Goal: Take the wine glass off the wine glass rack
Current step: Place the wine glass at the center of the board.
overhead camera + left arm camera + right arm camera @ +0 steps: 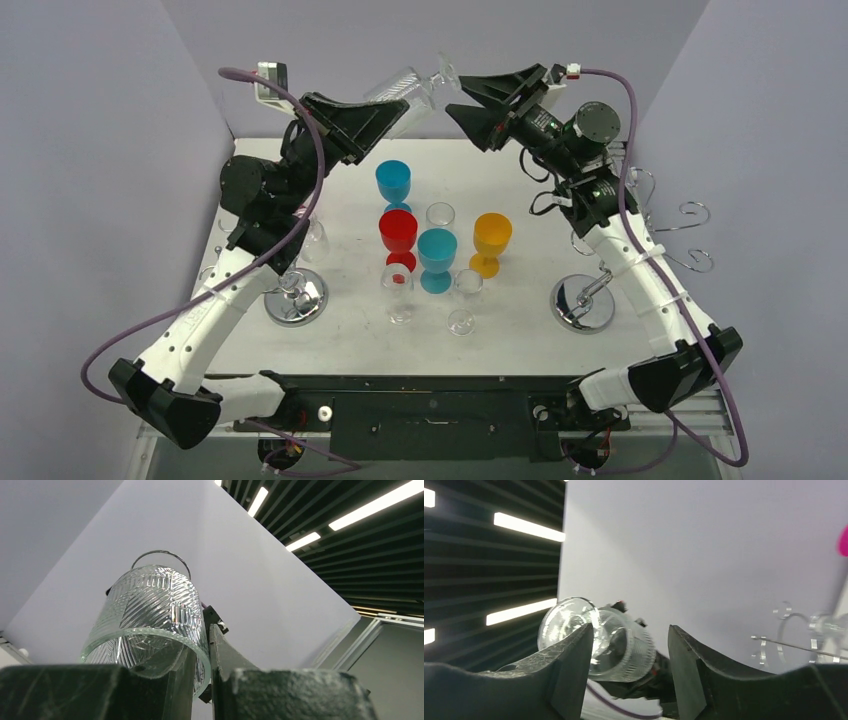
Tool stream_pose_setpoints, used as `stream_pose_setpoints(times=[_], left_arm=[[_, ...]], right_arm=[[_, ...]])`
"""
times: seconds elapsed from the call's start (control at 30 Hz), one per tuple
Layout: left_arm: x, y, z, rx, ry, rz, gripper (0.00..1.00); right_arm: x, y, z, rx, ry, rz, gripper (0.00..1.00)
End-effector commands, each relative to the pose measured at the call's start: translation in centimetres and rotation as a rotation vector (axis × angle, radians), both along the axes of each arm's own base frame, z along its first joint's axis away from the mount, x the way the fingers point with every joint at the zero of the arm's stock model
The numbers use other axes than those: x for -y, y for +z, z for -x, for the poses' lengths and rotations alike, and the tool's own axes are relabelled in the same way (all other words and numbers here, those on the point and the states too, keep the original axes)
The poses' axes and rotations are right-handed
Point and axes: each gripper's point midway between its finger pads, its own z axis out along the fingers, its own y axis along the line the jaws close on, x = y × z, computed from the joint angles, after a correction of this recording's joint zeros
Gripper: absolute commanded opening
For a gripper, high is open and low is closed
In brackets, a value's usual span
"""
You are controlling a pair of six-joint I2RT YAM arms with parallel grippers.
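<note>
Next, my left gripper moves back and down to release the glass upright on the bare near tabletop, which lies below and back from the gripper.
A clear ribbed wine glass (398, 86) hangs tilted in the air at the back of the table, its foot (446, 71) pointing right. My left gripper (402, 106) is shut on the glass's rim. In the left wrist view one finger (172, 677) sits inside the bowl (150, 605) and the other presses from outside. My right gripper (457, 97) stands open just right of the foot, not touching it. In the right wrist view the glass (624, 650) lies beyond the spread fingers. The wire wine glass rack (680, 215) stands at the right on a chrome base (583, 302).
Blue (393, 183), red (398, 235), teal (437, 255) and orange (491, 240) goblets stand mid-table with several clear glasses (398, 292) among them. A second chrome stand (296, 297) with a clear glass (314, 241) beside it is at the left. Rack hooks (794, 640) show in the right wrist view.
</note>
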Motion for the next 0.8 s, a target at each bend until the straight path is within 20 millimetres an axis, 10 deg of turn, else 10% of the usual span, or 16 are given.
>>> stream_pose_setpoints(times=[0.0,0.43,0.77], left_arm=[[-2.7,4.4,2.6,0.092,0.108,0.020,0.00],[-2.7,1.3,2.0,-0.005,0.162,-0.122,0.00],[-1.2,-1.1,2.8,-0.081,0.133,-0.280,0.00]], right_arm=[[2.3,-1.5,1.5,0.061,-0.123,0.237,0.55],[8.5,-4.0,4.4,0.086,-0.381,0.565,0.61],[13.8,-0.8,8.2,0.174,-0.588,0.673,0.62]])
